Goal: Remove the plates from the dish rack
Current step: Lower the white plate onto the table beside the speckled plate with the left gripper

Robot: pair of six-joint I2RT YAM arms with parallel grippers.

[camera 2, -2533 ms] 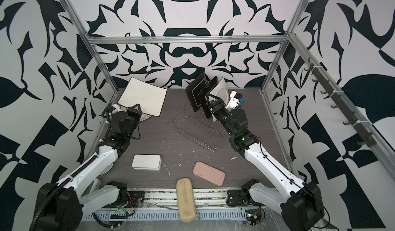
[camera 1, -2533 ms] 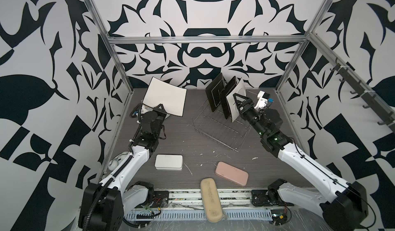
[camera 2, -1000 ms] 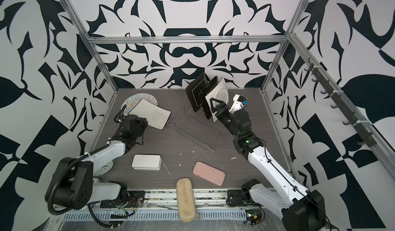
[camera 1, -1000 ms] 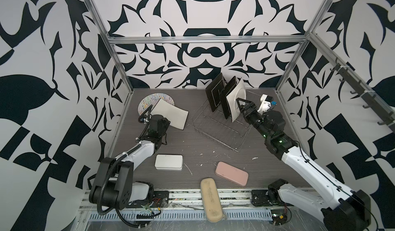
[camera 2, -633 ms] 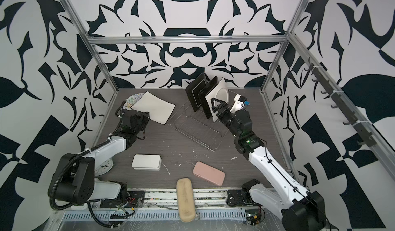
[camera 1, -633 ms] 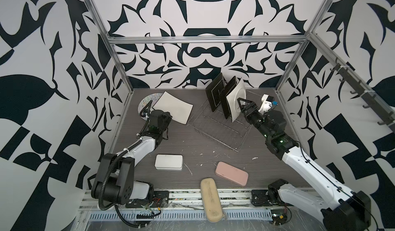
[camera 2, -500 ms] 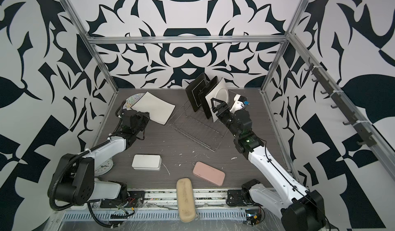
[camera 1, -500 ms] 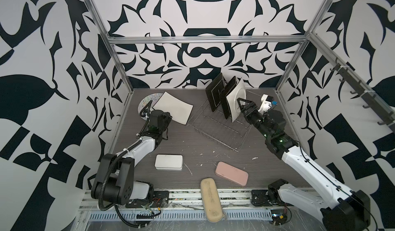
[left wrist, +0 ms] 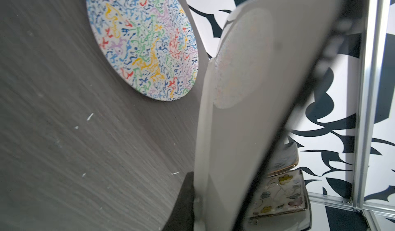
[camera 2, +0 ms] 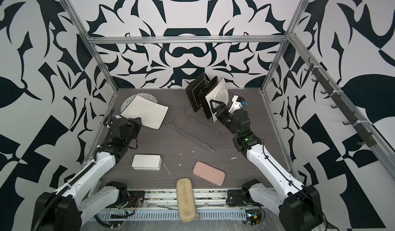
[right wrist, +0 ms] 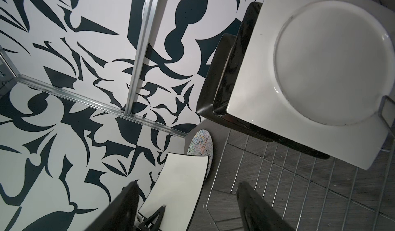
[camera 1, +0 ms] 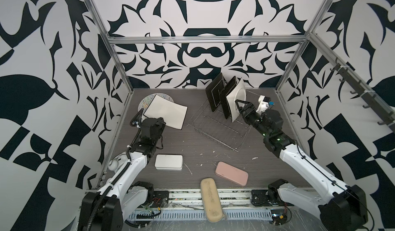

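The squiggle plate [camera 1: 146, 100] lies below the square plate, so my left gripper should next move back and down to release the square plate on the bare tabletop beyond the white tin.
The wire dish rack [camera 1: 220, 129] [camera 2: 198, 131] stands at the back right. Three plates stand upright in it: two black square ones [camera 1: 214, 94] [camera 1: 227, 98] and a white-backed one [camera 1: 237, 97] [right wrist: 320, 69]. My right gripper [camera 1: 239, 106] [camera 2: 213, 107] is open, its tips close to that white plate's low edge, with nothing between them. At the back left my left gripper [camera 1: 159, 122] [camera 2: 136, 121] is shut on the near edge of a white, dark-rimmed square plate [camera 1: 165, 111] [left wrist: 245, 112]. That plate slants over the round squiggle plate [camera 1: 146, 100] [left wrist: 141, 44], which lies flat.
A white tin [camera 1: 168, 162] lies front left. A pink case [camera 1: 232, 176] and a beige case [camera 1: 211, 200] lie at the front edge. Patterned walls and metal frame posts [camera 1: 119, 69] close in the back and both sides.
My left gripper has drawn the white square plate to the left and toward the front, over the round plate. The right gripper has stayed open beside the racked white plate.
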